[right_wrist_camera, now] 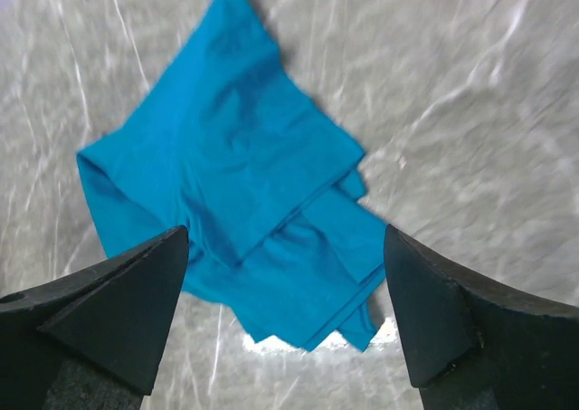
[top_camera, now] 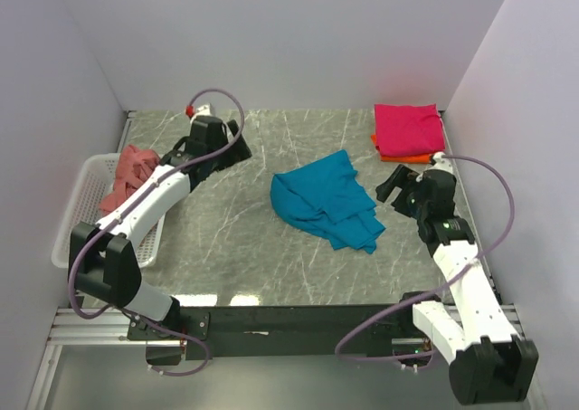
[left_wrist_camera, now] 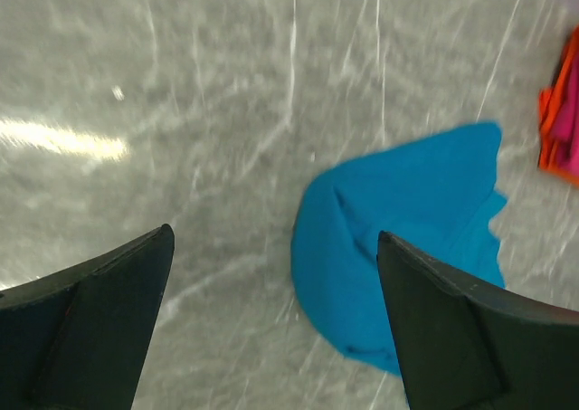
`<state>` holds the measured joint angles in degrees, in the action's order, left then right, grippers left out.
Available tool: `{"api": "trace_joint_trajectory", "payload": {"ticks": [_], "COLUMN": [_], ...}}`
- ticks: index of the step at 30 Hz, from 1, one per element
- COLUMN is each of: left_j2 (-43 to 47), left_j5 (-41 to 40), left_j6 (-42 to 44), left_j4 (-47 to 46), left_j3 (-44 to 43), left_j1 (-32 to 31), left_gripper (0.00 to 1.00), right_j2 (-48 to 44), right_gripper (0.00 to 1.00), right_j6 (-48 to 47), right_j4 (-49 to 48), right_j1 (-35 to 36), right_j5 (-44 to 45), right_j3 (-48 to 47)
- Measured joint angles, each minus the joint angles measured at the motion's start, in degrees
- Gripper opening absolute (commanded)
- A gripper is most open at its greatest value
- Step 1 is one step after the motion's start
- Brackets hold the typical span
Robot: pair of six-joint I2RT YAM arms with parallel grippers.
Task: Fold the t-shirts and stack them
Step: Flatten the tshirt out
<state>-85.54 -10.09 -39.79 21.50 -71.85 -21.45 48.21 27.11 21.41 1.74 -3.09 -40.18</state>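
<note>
My left gripper needs to move down and to the right in the top view, onto the teal shirt's rounded basket-side edge (top_camera: 277, 195) (left_wrist_camera: 313, 254), because that edge is nearest the gripper's open fingers.
A teal-blue t-shirt (top_camera: 327, 199) lies crumpled in a loose heap at the middle of the table; it also shows in the left wrist view (left_wrist_camera: 407, 238) and the right wrist view (right_wrist_camera: 235, 193). A folded magenta t-shirt (top_camera: 409, 128) lies on a folded orange one (top_camera: 403, 157) at the back right. A salmon-pink t-shirt (top_camera: 128, 173) lies in the white mesh basket (top_camera: 83, 193) at the left. My left gripper (top_camera: 242, 149) is open and empty, left of the teal shirt. My right gripper (top_camera: 389, 188) is open and empty, just right of it.
The grey marble table (top_camera: 235, 238) is bounded by white walls at the back and both sides. The basket stands at the table's left edge under the left arm. The magenta and orange stack shows at the right edge of the left wrist view (left_wrist_camera: 563, 120).
</note>
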Motion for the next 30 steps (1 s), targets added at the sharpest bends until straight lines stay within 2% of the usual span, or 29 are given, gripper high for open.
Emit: {"api": "trace_joint_trajectory", "payload": {"ticks": [5,11,14,22,23,24,30], "left_j2": [0.2,-5.6,-9.0,-17.6,-18.3,-19.1,-22.5], "left_j5": [5.9,11.1,14.1,20.2,20.7,21.0,22.9], "left_j6": [-1.2,-1.5,-1.6,-1.6,-1.6,-1.6,-1.4], "left_j4": [-1.8,-4.0,-5.9,-8.5,-8.6,-8.6,-9.3], "left_j3": [6.3,6.9,7.0,7.0,6.9,6.9,5.1], "left_j1": [-2.5,-4.6,-4.5,-4.4,-4.4,-4.4,-4.8], "left_gripper": [0.99,0.89,0.85,0.75,0.72,0.66,0.52], "right_j2": [7.9,18.8,26.9,49.7,52.2,54.5,66.0], "right_gripper": [0.90,0.90,0.84,0.82,0.79,0.79,0.77], "right_j6": [2.2,3.1,3.1,2.8,2.6,2.3,0.1], "right_j4": [-0.8,-2.1,-2.6,-2.9,-2.5,-1.8,1.1], "right_j1": [0.8,4.1,6.2,7.1,7.1,7.2,7.6], "right_j5": [-3.9,-3.6,-2.9,-0.8,-0.7,-0.7,-0.4], "right_j3": [0.1,-2.4,-8.9,-28.5,-30.6,-32.9,-45.0]}}
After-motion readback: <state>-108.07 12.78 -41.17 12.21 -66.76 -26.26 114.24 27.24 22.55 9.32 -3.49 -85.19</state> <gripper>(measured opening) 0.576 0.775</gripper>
